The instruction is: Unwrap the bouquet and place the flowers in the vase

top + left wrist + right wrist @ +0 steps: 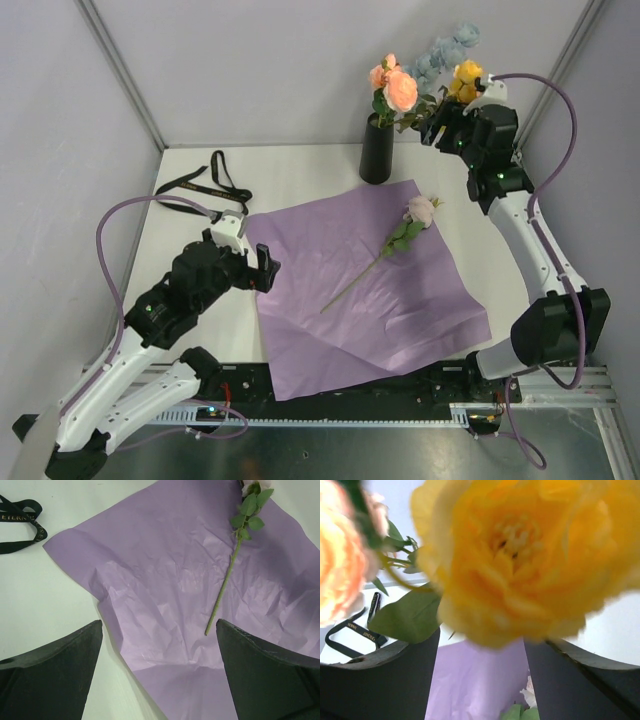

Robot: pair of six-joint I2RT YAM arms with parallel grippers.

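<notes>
The pale pink rose still lies on the paper. My right gripper will next come back from the vase [377, 150] and down onto the rose's stem beside its leaves.
The black vase [377, 150] stands at the back of the table. It holds peach-pink roses [395, 86], pale blue flowers [446, 50] and a yellow flower [466, 73]. My right gripper [436, 130] hangs open just right of the vase, below the yellow bloom [520, 555], which fills the right wrist view above the right gripper [482, 637]. Nothing sits between its fingers. The bouquet's purple paper [330, 330] lies spread flat. On it lies one pale pink rose [421, 210] with a long stem [225, 582]. My left gripper [258, 266] [159, 622] is open at the paper's left edge, empty.
A black ribbon [208, 185] [22, 525] lies loose on the white table at the back left. Grey walls close in the table's back and sides. The purple paper [165, 580] covers most of the middle.
</notes>
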